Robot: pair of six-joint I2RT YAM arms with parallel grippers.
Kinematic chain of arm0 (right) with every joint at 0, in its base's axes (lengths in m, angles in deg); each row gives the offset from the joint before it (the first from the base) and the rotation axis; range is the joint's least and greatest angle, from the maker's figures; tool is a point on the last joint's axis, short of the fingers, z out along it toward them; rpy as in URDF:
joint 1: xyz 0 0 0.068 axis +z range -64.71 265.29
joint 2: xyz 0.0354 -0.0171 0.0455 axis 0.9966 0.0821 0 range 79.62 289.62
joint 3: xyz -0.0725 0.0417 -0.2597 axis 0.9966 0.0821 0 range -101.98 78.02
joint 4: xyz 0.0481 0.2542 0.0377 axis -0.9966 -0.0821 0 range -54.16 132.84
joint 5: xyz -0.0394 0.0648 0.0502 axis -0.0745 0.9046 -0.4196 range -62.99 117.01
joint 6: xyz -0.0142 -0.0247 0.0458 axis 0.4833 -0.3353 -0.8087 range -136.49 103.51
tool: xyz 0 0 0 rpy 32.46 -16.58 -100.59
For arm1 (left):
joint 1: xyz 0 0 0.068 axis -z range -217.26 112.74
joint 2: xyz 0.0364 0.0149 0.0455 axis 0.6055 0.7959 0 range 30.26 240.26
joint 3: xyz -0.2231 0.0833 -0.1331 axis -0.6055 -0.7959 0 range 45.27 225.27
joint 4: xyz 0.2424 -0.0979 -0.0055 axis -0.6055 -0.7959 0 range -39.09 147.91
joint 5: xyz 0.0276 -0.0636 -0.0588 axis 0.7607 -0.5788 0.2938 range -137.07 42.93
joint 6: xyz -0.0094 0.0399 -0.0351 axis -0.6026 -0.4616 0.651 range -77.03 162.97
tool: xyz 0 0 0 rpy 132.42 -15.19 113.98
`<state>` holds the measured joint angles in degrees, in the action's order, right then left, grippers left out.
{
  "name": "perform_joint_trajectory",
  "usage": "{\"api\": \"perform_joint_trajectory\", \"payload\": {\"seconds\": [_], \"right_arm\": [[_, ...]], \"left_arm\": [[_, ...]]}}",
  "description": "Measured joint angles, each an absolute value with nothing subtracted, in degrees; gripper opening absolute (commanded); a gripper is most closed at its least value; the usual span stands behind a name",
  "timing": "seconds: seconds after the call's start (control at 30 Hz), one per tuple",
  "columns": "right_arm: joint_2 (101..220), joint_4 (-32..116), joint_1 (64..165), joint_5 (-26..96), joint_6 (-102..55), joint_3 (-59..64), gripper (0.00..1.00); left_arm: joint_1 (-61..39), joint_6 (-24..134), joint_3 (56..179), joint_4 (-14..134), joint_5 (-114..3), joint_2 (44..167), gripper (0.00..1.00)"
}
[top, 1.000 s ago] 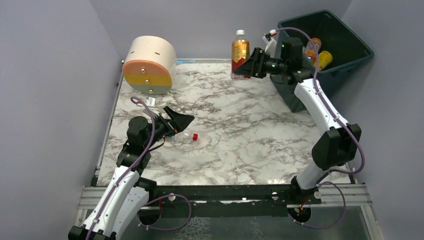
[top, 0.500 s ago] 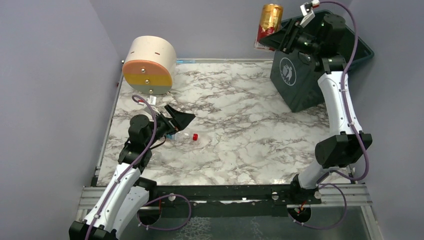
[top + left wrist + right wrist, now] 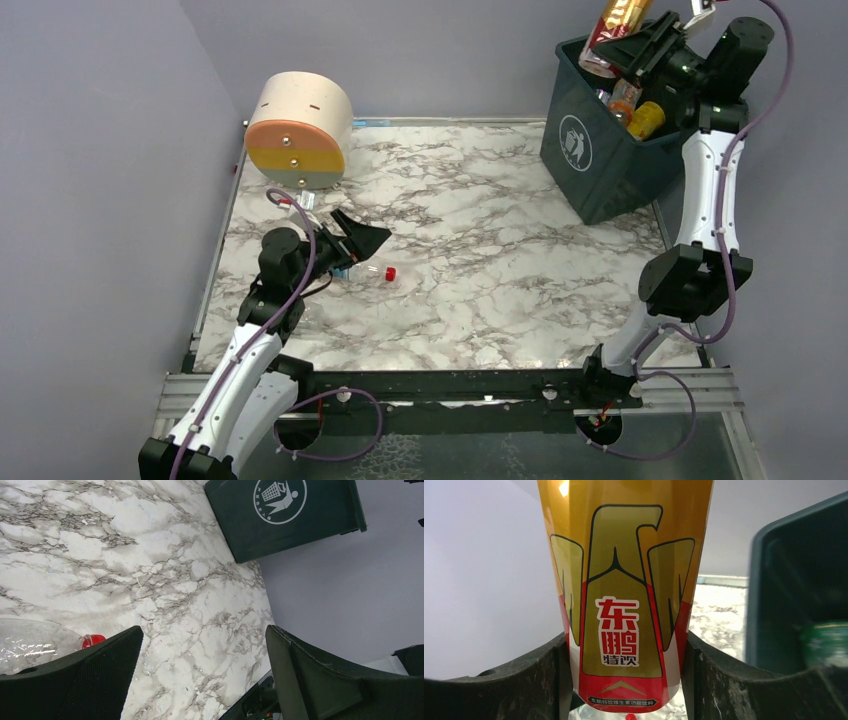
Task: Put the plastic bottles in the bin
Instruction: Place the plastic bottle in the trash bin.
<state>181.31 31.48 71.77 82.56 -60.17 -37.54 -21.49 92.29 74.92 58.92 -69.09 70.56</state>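
Note:
The robot's right gripper will next move the bottle, which still sticks out over the bin's rim, to the right in the wrist view, where the bin's opening (image 3: 652, 96) (image 3: 810, 582) is, and let it go.
My right gripper (image 3: 640, 42) is shut on a gold and red labelled plastic bottle (image 3: 612, 30), held tilted high over the left rim of the dark green bin (image 3: 590, 150). In the right wrist view the bottle (image 3: 624, 580) fills the gap between both fingers, with the bin (image 3: 794, 590) to its right. Two orange-yellow bottles (image 3: 640, 115) lie inside the bin. A clear bottle with a red cap (image 3: 378, 271) lies on the marble table beside my left gripper (image 3: 365, 240). That gripper (image 3: 202, 670) is open and empty, the clear bottle (image 3: 35, 640) just left of its left finger.
A cream cylinder with orange and green bands (image 3: 298, 130) lies at the back left of the table. Grey walls close in on the left, back and right. The bin's logo side (image 3: 280, 497) faces the table's middle.
My right arm has lifted the gold bottle from the table's back edge, up and to the right, to above the bin. The left arm has hardly moved.

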Motion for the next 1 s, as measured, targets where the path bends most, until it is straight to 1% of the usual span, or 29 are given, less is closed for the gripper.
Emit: {"api": "perform_joint_trajectory", "payload": {"seconds": [0.3, 0.77, 1.0], "right_arm": [[182.69, 31.46, 65.08, 81.27, -61.0, -39.45, 0.63], [182.71, 19.81, 64.71, 65.38, -50.91, -40.04, 0.64], [182.82, 18.78, 64.71, 62.36, -49.33, -39.99, 0.68]], "left_arm": [[-21.49, 91.31, 74.94, 58.42, -69.12, 73.25, 0.99], [-21.49, 91.9, 74.13, 60.85, -69.73, 74.19, 0.99], [-21.49, 92.01, 74.07, 62.7, -70.25, 75.69, 0.99]]}}
